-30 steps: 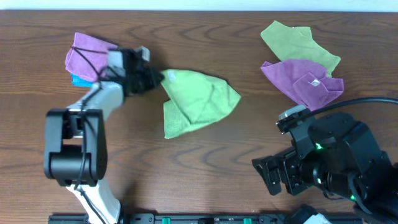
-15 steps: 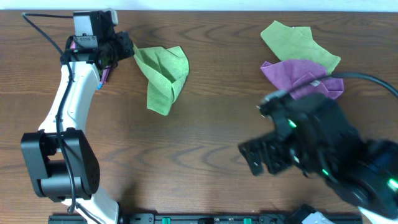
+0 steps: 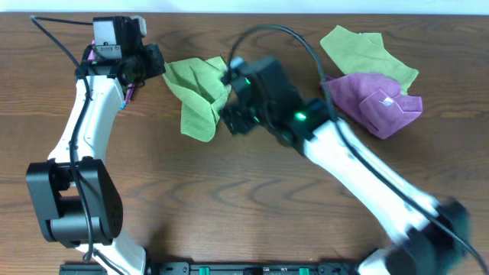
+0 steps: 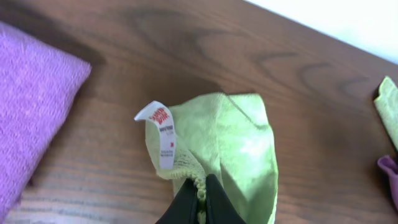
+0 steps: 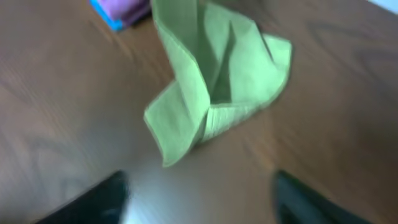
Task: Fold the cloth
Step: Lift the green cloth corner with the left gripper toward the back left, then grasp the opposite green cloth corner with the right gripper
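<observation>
I should next pull my left gripper back over the bare tabletop (image 3: pixel 163 128) beside the cloth's flap and let go of the cloth's corner, as the lime-green cloth (image 3: pixel 197 93) lies crumpled near the table's far edge.
The lime-green cloth (image 3: pixel 197 93) lies crumpled left of the middle of the table, with one folded flap pointing toward the front. My left gripper (image 3: pixel 151 64) is shut on its hemmed corner beside the white tag (image 4: pixel 160 130). In the left wrist view the cloth (image 4: pixel 242 143) spreads away from the pinching fingers (image 4: pixel 200 200). My right gripper (image 3: pixel 228 116) reaches across to the cloth's right edge. In the blurred right wrist view its fingers (image 5: pixel 199 205) are wide apart and empty, just short of the cloth (image 5: pixel 211 81).
A duller green cloth (image 3: pixel 367 47) and a purple cloth with a white tag (image 3: pixel 378 95) lie at the back right. Another purple cloth (image 4: pixel 31 93) on something blue (image 5: pixel 109 15) lies by my left gripper. The table's far edge runs close behind.
My left gripper has pulled the cloth left and toward the back. My right arm has swung from the front right across to the cloth's right side.
</observation>
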Robot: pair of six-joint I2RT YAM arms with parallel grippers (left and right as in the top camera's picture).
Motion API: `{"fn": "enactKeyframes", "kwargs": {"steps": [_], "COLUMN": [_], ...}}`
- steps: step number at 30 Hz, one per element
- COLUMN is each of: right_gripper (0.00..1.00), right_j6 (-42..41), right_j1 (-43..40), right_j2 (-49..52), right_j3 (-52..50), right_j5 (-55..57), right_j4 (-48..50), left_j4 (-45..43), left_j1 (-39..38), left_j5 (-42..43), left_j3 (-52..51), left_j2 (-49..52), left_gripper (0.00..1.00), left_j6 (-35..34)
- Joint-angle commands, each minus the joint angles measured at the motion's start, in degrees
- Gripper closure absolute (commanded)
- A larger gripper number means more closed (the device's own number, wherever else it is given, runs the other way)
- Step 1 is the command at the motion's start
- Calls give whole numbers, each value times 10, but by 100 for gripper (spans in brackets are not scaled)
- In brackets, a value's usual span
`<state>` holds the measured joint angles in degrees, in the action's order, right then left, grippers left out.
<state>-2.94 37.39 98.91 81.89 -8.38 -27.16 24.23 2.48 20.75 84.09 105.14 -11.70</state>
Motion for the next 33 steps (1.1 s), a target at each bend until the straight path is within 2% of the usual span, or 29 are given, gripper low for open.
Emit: {"fn": "enactKeyframes", "kwargs": {"steps": [1,2,4,5,13,23,33], "right_gripper": [69,82,96,99,99,98,99], "right_j6": [-50,-64,-91,-104,-165,-207,-206], "right_j1": [-24,-30,-38,-41,-35,-28,-22], "right_j2": [65,82,112,125,199,264,284], "right_j3": [-2,-2,-2,-2,-2,-2,-2], "right_j5": [-84,-101,-121,-127,-163,-162,-157], "right_j4": [57,82,124,141,248,257,227], "left_j4": [7,11,17,19,26,30,36], "left_j1": [0,0,0,0,0,0,0], "left_j5": [-4,-4,-4,-4,-3,18,17], "left_j3": [3,3,3,3,3,3,3], "left_j2": [4,4,4,4,4,4,4], "left_gripper": [94,94,95,94,94,94,94], "left_j6": [15,15,15,15,14,14,14]}}
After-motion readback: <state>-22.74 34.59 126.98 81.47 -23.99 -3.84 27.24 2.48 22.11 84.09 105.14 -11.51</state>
